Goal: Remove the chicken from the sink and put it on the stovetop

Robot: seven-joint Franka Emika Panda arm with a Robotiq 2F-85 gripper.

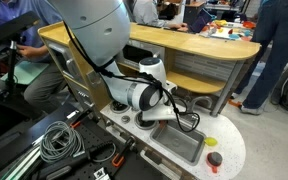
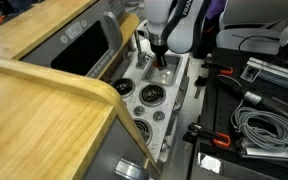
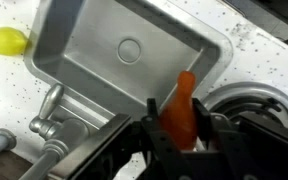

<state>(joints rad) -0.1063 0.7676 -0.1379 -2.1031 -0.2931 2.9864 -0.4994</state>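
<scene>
The chicken (image 3: 184, 88) is still hanging over the sink's rim next to the burner ring (image 3: 252, 100). My gripper should next move across over that ring, then go down to open.
In the wrist view my gripper (image 3: 176, 106) is shut on the chicken (image 3: 184, 88), an orange-brown toy lump that sticks up between the fingers. It hangs over the sink's (image 3: 124, 50) right rim, next to a black-and-silver burner ring (image 3: 252, 100) of the stovetop. The grey basin looks empty. In an exterior view the gripper (image 1: 170, 113) is between the sink (image 1: 184, 146) and the stovetop (image 1: 134, 116). In an exterior view the gripper (image 2: 162, 60) is above the sink; the chicken shows there as a small orange piece at the fingers.
A yellow toy piece (image 3: 6, 40) lies on the white counter right of the sink. The faucet (image 3: 50, 116) stands at the basin's far edge. A red round item (image 1: 215, 159) sits on the counter's rounded end. A wooden counter (image 1: 184, 45) rises behind the toy kitchen.
</scene>
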